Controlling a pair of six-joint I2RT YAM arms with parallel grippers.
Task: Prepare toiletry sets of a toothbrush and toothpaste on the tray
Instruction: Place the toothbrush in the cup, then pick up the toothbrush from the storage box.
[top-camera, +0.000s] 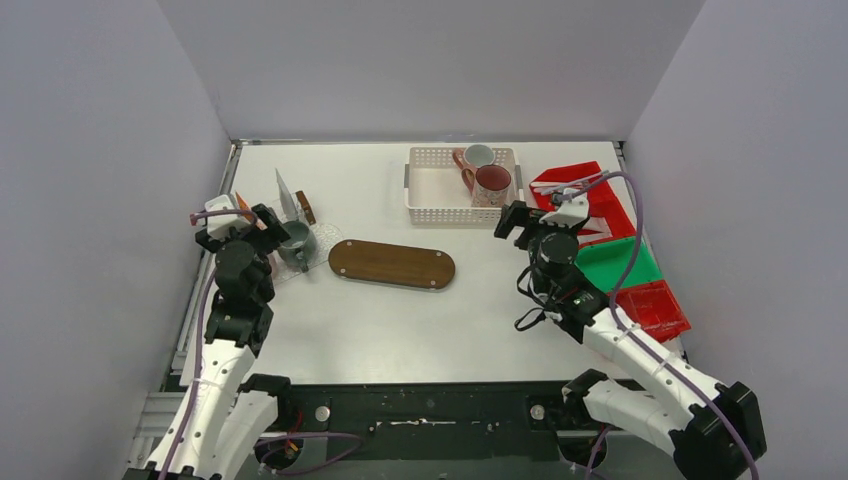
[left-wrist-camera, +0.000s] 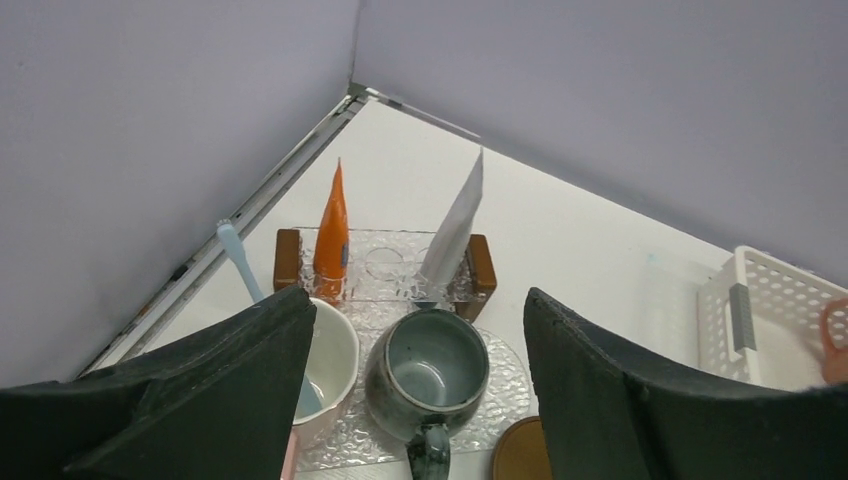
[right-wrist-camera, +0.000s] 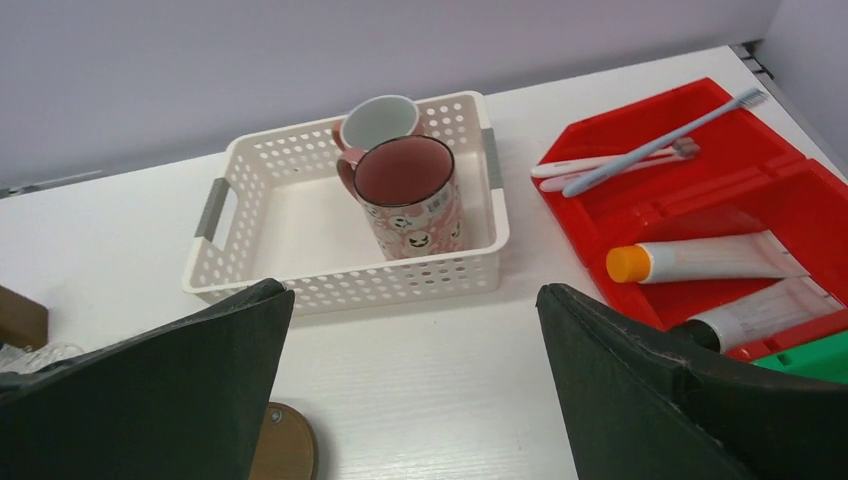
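Note:
Next, my right gripper turns to the right in the top view, then moves down onto the blue toothbrush's middle (top-camera: 584, 182) (right-wrist-camera: 662, 146), since the blue toothbrush lies across the others.
A dark green mug (left-wrist-camera: 428, 370) stands empty on a clear textured tray (left-wrist-camera: 510, 395) at the far left. Beside it stands a pinkish-white mug (left-wrist-camera: 335, 360) with a light blue toothbrush (left-wrist-camera: 238, 258) in it. Behind them, a clear holder with wooden ends (left-wrist-camera: 385, 265) holds an orange tube (left-wrist-camera: 332, 230) and a white tube (left-wrist-camera: 455, 220). My left gripper (left-wrist-camera: 420, 400) is open and empty just short of the green mug (top-camera: 296, 240). My right gripper (right-wrist-camera: 415, 400) is open and empty in front of a white basket (right-wrist-camera: 300, 270), which holds the maroon mug (right-wrist-camera: 408, 195) and the white mug (right-wrist-camera: 380, 120).
A red bin (right-wrist-camera: 790, 190) at the right holds toothbrushes (right-wrist-camera: 640, 155) and two tubes (right-wrist-camera: 700, 262). A green bin (top-camera: 615, 265) and a small red bin (top-camera: 652, 308) lie nearer. An oval wooden board (top-camera: 392, 264) lies mid-table. Walls close in on three sides.

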